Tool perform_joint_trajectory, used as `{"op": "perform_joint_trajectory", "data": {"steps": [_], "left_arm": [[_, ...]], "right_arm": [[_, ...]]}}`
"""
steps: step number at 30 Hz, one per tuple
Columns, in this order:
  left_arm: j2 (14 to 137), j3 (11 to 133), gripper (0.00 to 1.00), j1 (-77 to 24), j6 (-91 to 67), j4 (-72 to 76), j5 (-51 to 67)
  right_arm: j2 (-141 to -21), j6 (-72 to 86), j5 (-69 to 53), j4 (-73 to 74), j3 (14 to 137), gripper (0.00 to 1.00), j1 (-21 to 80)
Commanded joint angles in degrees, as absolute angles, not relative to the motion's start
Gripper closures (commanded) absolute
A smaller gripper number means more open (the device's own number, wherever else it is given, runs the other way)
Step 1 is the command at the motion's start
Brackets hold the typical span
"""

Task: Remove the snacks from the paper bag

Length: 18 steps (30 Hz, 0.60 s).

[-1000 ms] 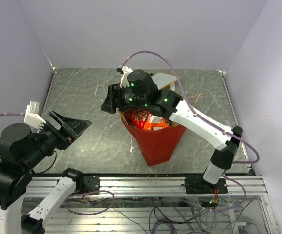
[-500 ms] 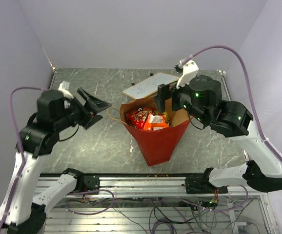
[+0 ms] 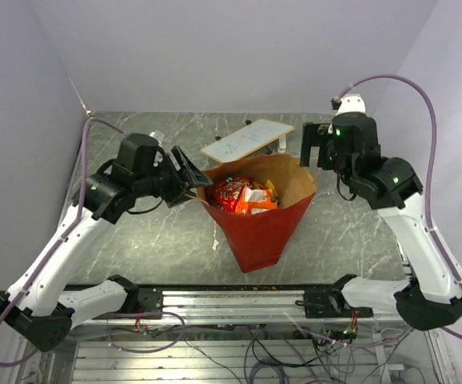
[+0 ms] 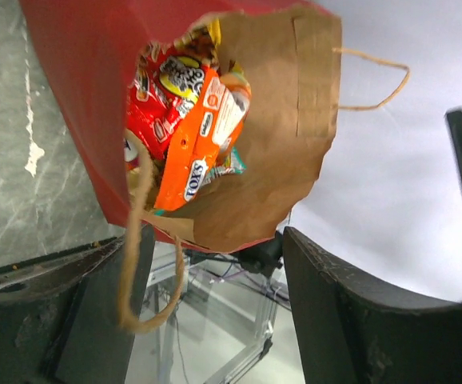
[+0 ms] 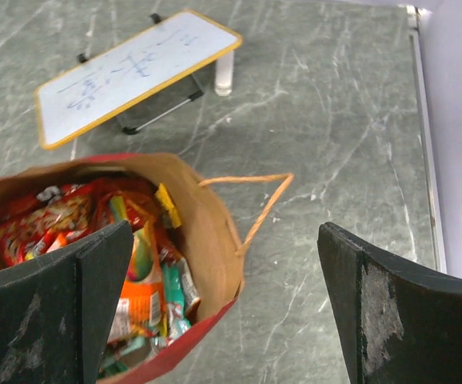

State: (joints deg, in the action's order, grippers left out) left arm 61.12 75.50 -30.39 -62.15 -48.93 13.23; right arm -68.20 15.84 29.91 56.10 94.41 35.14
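Note:
My right gripper should turn and move toward the bag, onto the string handle at the bag's tan edge, because that handle stands out clear of the bag's edge.
The paper bag (image 3: pixel 260 232) stands upright mid-table, red outside, brown inside, mouth open. The snacks (image 3: pixel 243 194) fill it: a red chip bag, orange packets, teal and multicoloured packs. My left gripper (image 3: pixel 188 177) is open at the bag's left rim. In the left wrist view the bag (image 4: pixel 83 96), its snacks (image 4: pixel 189 140) and a string handle (image 4: pixel 137 264) lie between my open left gripper's (image 4: pixel 215 320) fingers. My right gripper (image 3: pixel 314 149) is open and empty above the bag's back right rim. Through my right gripper (image 5: pixel 223 308) I see the bag (image 5: pixel 207 220), snacks (image 5: pixel 139 268) and the other handle (image 5: pixel 264 200).
A flat white tan-edged board (image 3: pixel 247 140) stands on small legs just behind the bag; it also shows in the right wrist view (image 5: pixel 135 72). Purple walls close the table's back and sides. The metal rail (image 3: pixel 231 302) runs along the near edge.
My left arm swung from the near left up to the bag's left rim. My right arm moved from over the bag's mouth out to its back right.

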Motion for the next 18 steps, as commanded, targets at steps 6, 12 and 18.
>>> {"op": "perform_joint_trajectory", "data": {"steps": [6,12,18], "left_arm": [[65.82,78.14,0.36,-37.62,-62.46,-44.63,6.92],[64.58,76.03,0.55,-37.62,-61.45,-44.23,7.01],[63.58,76.05,0.77,-37.25,-58.71,-44.88,5.48]], "right_arm": [[-75.18,19.45,9.44,54.24,94.30,0.01,16.44],[-75.77,19.97,-0.68,47.66,85.92,0.25,12.59],[-75.85,16.91,-5.25,47.27,84.61,0.86,12.27]]}}
